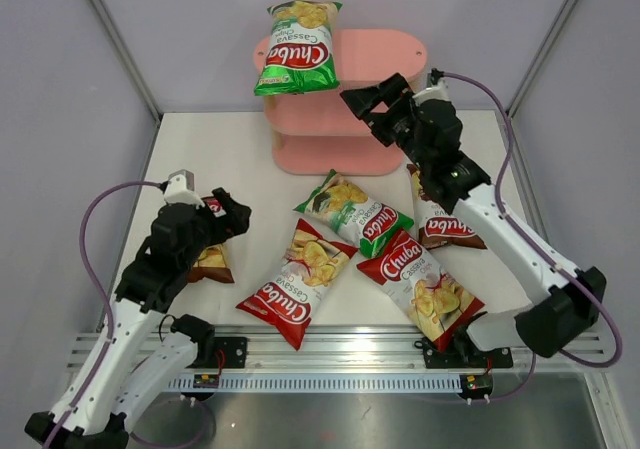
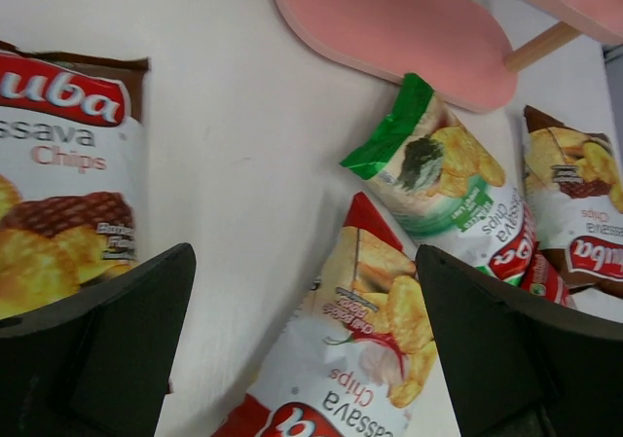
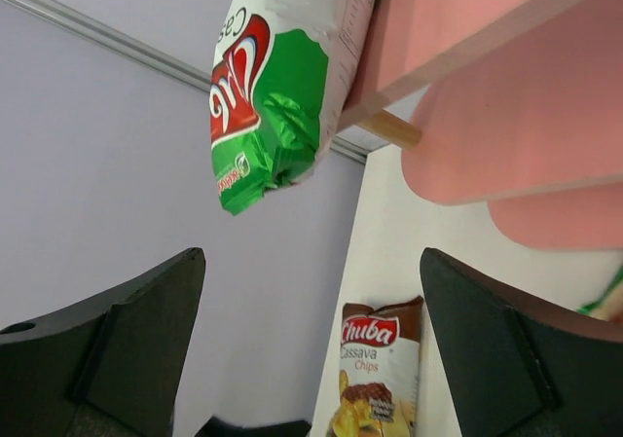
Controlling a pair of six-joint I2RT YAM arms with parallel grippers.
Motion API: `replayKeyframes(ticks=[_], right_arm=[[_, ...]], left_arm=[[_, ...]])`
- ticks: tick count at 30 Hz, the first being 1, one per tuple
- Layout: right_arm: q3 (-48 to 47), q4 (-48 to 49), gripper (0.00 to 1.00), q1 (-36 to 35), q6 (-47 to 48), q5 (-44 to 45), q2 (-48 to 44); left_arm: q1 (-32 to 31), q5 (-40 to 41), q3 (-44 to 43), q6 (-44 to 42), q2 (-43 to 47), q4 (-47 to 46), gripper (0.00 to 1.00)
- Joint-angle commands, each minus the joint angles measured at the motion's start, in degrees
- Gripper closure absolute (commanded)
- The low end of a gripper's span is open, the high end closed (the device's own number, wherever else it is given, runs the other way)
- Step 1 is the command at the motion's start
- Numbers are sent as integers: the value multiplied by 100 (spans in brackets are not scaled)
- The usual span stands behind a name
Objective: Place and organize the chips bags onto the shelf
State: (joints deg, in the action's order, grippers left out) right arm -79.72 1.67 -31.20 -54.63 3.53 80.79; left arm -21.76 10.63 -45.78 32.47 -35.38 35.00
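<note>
My left gripper will move down and to the right in the top view next, onto the green bag on the table, at the bag's seam by the shelf (image 2: 391,127), which is uncovered.
A green chips bag (image 1: 297,47) lies on the left end of the top board of the pink shelf (image 1: 375,54), its lower end hanging over the edge. My right gripper (image 1: 358,106) hovers open just right of it, holding nothing. In the right wrist view the green bag (image 3: 273,96) hangs off the shelf (image 3: 506,116), clear of that gripper (image 3: 311,257). On the table lie a green bag (image 1: 355,212), two red bags (image 1: 298,282) (image 1: 420,284) and a brown bag (image 1: 440,224). My left gripper (image 1: 232,219) is open above another brown bag (image 1: 210,261).
The left wrist view shows my left gripper (image 2: 304,262) over the table, with the brown bag (image 2: 58,194) to its left, a red bag (image 2: 360,359) between the fingers below, and the shelf's bottom board (image 2: 399,28) ahead. Grey enclosure walls (image 1: 60,89) surround the table.
</note>
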Motion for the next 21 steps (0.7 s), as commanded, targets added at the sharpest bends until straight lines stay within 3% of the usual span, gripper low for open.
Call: replayKeyframes(ticks=[1, 5, 6, 14, 21], right_arm=[[342, -500, 1, 35, 410, 155, -879], [1684, -449, 0, 44, 426, 570, -2065], [1819, -501, 1, 44, 514, 483, -2468], [2241, -2029, 1, 35, 1525, -80, -4025], [2321, -2312, 1, 44, 2088, -1728, -4564]], left_arm=[[-30, -719, 358, 1048, -364, -1257, 1], [-30, -1028, 833, 1832, -986, -2242, 1], [-30, -1246, 921, 1859, -1111, -2731, 1], [-21, -2433, 588, 1640, -3166, -3886, 1], [145, -3276, 614, 1692, -4520, -5456, 1]])
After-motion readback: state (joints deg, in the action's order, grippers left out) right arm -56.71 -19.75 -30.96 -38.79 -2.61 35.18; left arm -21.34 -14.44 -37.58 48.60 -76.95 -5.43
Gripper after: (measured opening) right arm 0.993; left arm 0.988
